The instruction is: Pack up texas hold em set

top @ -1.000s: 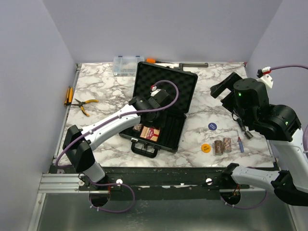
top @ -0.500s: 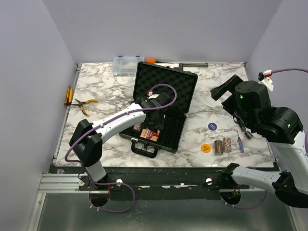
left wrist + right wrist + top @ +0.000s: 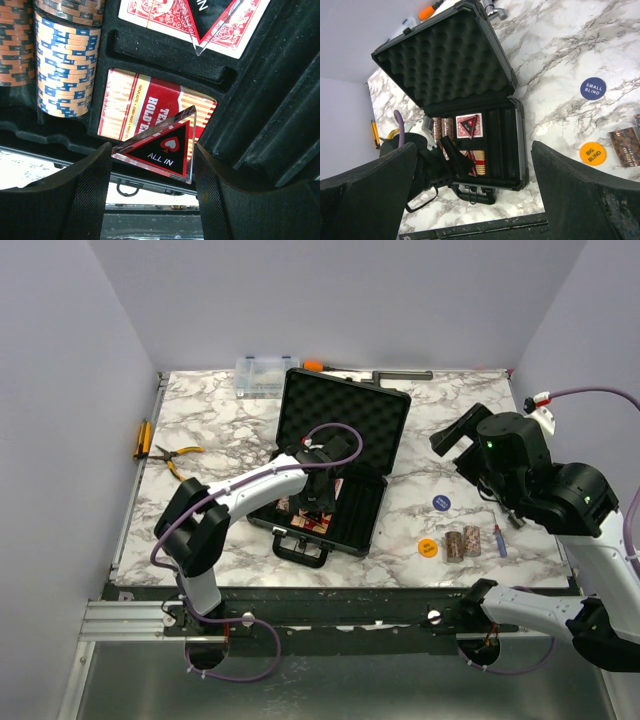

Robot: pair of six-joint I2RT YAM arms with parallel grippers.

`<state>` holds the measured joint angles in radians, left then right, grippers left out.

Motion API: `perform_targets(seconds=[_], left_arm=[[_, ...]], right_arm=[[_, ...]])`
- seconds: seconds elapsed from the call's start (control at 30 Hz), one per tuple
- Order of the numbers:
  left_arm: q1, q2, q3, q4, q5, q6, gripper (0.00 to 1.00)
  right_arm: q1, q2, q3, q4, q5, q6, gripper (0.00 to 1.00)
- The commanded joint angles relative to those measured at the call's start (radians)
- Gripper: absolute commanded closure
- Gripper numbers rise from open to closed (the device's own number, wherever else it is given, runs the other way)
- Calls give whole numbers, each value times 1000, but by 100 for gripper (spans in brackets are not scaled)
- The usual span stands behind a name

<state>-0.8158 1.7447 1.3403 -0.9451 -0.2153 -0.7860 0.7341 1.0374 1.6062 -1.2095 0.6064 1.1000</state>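
Observation:
My left gripper moves down onto the near red card deck next and releases the token, since this deck is bare and the other already carries its token.
The black case (image 3: 345,418) lies open in the middle of the table, its foam lid propped up. My left gripper (image 3: 151,165) is shut on a clear triangular "ALL IN" token (image 3: 167,147), held just above a red card deck (image 3: 132,107) in the case's near compartment. Beside it sit brown chip stacks (image 3: 65,65). A second deck (image 3: 160,15) carries another triangular token (image 3: 210,22). My right gripper (image 3: 475,185) hangs open high over the table's right side. Out on the marble are two chip stacks (image 3: 462,543), a blue round token (image 3: 442,502) and an orange one (image 3: 428,547).
A clear organiser box (image 3: 262,378) and a long tool (image 3: 370,372) lie along the back edge. Yellow-handled pliers (image 3: 178,458) and an orange-handled tool (image 3: 143,438) sit at the far left. A small red and blue piece (image 3: 499,540) lies right of the chip stacks.
My left gripper has moved toward the case's front compartments with the triangular token in it. The right arm has shifted slightly to the left.

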Motion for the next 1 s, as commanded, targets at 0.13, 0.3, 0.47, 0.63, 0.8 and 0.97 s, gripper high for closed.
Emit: perform_targets(seconds=[0.13,0.3,0.47,0.63,0.8,0.97], left_arm=[[26,31,-28,47,48,-9,100],[30,29,-41,61,64,-17,100],[38,26,-47,65,66,-19,100],[41,23,-60,71,66,-25,100],[46,28,-68,72,67,-23,100],[48,23,-75,77,67,-24,100]], right_arm=[[4,-4,-23,-5,-14,13,0],[5,0,-23,-2,-14,10,0],[4,10,-28,4,-24,4,0],[4,11,-28,5,-27,-3,0],[5,8,-32,4,-25,-4,0],[5,7,-35,2,-21,-4,0]])
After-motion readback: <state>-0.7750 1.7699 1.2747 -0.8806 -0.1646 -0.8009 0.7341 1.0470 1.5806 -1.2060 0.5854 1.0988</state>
